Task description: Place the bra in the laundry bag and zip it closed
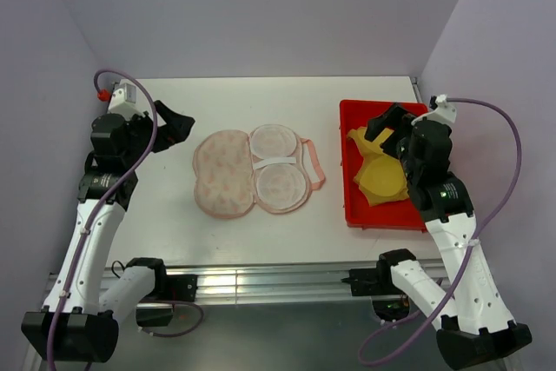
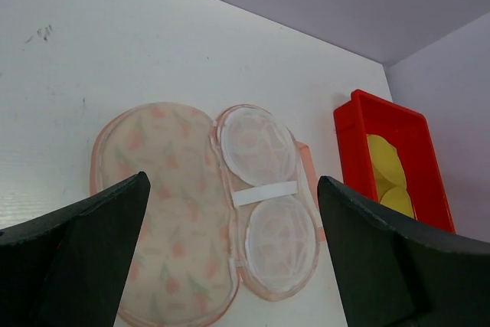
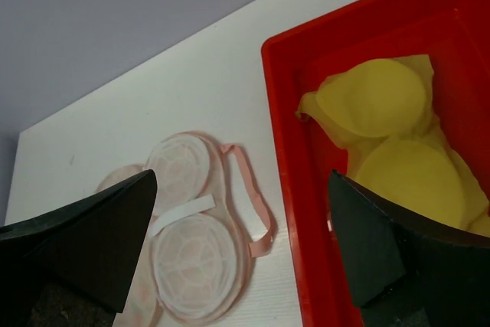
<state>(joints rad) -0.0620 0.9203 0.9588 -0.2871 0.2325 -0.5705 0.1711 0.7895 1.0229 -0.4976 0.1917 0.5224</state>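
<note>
My right gripper has to go down into the red tray, onto the near cup's edge point(image 1: 360, 182) by the tray's bag side, because the bra lies enclosed by raised sides.
The mustard-yellow bra point(image 1: 379, 171) lies in the red tray point(image 1: 358, 215) at the right, cups up; it also shows in the right wrist view point(image 3: 390, 128). The pale pink laundry bag point(image 1: 252, 171) lies open flat at the table's middle, printed half on the left, white mesh cups on the right, seen too in the left wrist view point(image 2: 207, 204) and the right wrist view point(image 3: 191, 243). My right gripper point(image 1: 382, 123) is open and empty above the tray's far end. My left gripper point(image 1: 178, 123) is open and empty, to the left of the bag.
A pink loop strap point(image 1: 317, 167) sticks out from the bag toward the tray. The tray's raised red wall point(image 3: 295, 189) stands between bag and bra. Lilac walls close the table at the back and both sides.
</note>
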